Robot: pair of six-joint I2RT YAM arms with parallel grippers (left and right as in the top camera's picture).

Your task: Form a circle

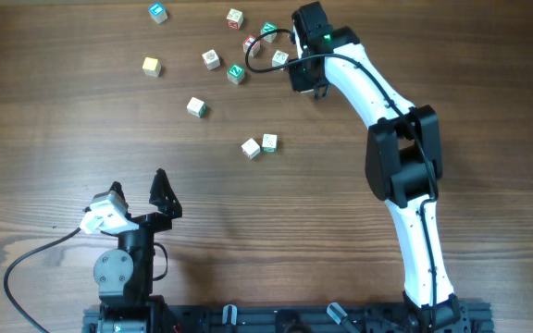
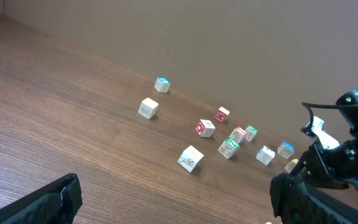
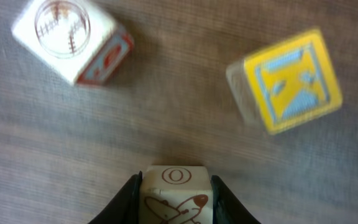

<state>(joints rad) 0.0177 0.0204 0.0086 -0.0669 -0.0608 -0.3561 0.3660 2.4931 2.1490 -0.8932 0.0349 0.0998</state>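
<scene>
The right gripper pulls the whitish cube back to the clear tabletop beside the pair of cubes next and lets go of it on that open spot.
Several small whitish cubes lie loosely spread across the far half of the wooden table (image 1: pixel 63 139), among them a green-marked cube (image 1: pixel 237 73), a red-marked cube (image 1: pixel 251 43) and a pair of cubes (image 1: pixel 260 145). No tight circle shows. My right gripper (image 1: pixel 309 85) hovers at the right of this scatter. In the right wrist view the right gripper (image 3: pixel 176 183) is shut on a cube (image 3: pixel 176 202) bearing a brown "O". My left gripper (image 1: pixel 137 190) stands wide open near the front edge, with nothing between its fingers (image 2: pixel 55 199).
Below the right gripper lie a cube with a round mark (image 3: pixel 70 40) and a yellow-faced cube (image 3: pixel 288 81). A blue-topped cube (image 1: pixel 158 12) and a tan cube (image 1: pixel 151 66) sit apart at the far left. The right arm (image 2: pixel 347 149) shows in the left wrist view.
</scene>
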